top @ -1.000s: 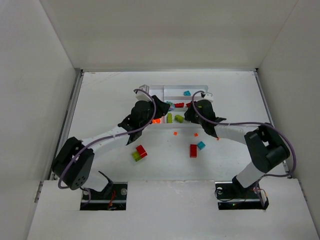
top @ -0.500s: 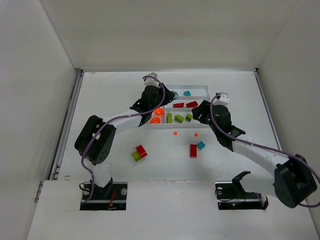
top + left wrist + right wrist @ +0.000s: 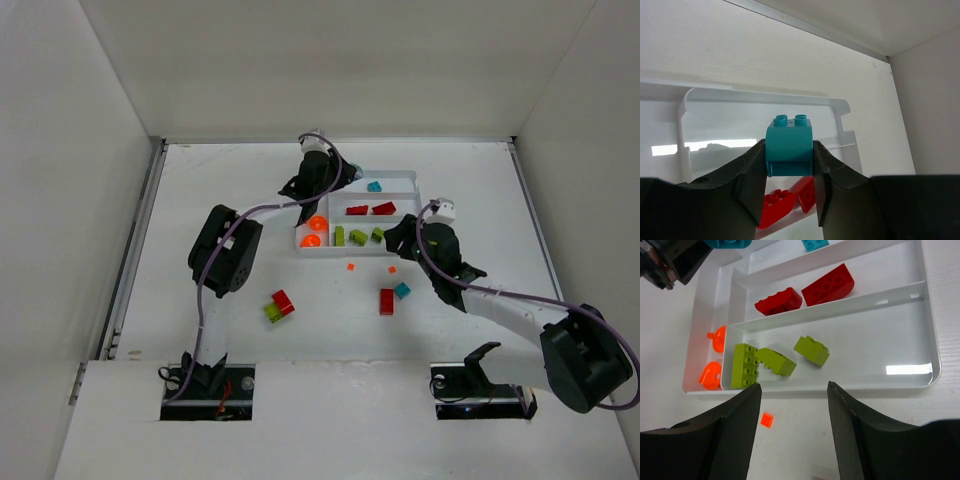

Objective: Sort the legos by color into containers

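The far slot's open bottom lies below, beside a teal brick, so next the left gripper needs to go straight down and release this brick with its matching color.
The white tray lies at the far middle of the table. My left gripper hovers over its far left corner, shut on a teal brick, above the far slot. That slot holds one teal brick. The middle slot holds two red bricks. The near slot holds three green bricks. The narrow side section holds two orange round pieces. My right gripper is open and empty, just in front of the tray's near rim.
Loose on the table in front of the tray are a red brick touching a green brick, a red brick, a teal brick and two tiny orange pieces. Walls enclose the table.
My left gripper has carried the teal brick from the tray's near left side to its far left corner. My right gripper has pulled back from over the tray to its near rim.
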